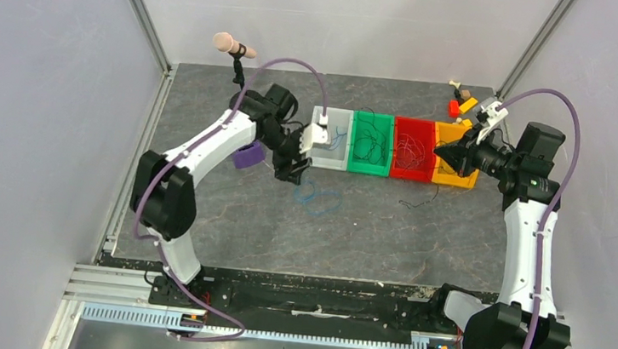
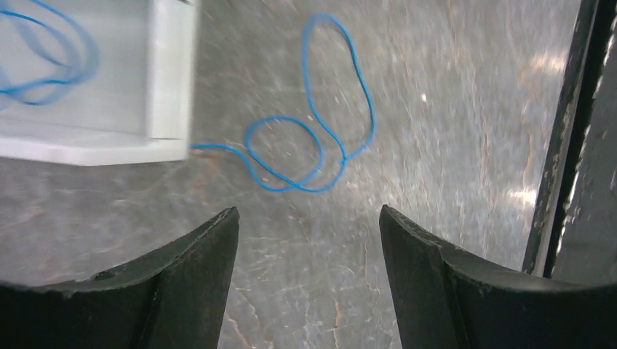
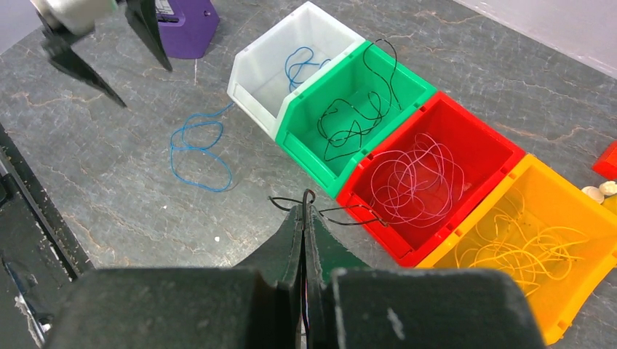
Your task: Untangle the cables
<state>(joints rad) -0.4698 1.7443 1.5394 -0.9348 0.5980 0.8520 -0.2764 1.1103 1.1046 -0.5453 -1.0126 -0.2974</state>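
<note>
My left gripper eases down and back onto the crossing between both loops of the blue cable next. The blue cable (image 1: 320, 199) lies looped on the table below my open fingers.
A blue cable (image 1: 320, 199) lies looped on the table in front of the white bin (image 1: 317, 160). My left gripper (image 1: 293, 171) hovers open and empty just short of it; the loops (image 2: 313, 145) lie ahead of my open left gripper (image 2: 309, 211). More blue cable (image 2: 44, 65) lies in the white bin (image 2: 171, 73). My right gripper (image 3: 304, 207) is shut on a thin black cable (image 3: 342, 213), whose loop sticks out past the tips. In the top view my right gripper (image 1: 440, 153) is over the red and orange bins, and a black strand (image 1: 418, 204) shows below it.
Four bins stand in a row: white (image 3: 251, 73), green (image 3: 305, 138) with black cables, red (image 3: 378, 211) with pale pink cables, orange (image 3: 473, 254) with yellow cables. A purple block (image 1: 247, 156) sits by the left arm. Small toys (image 1: 462, 99) lie at the back right.
</note>
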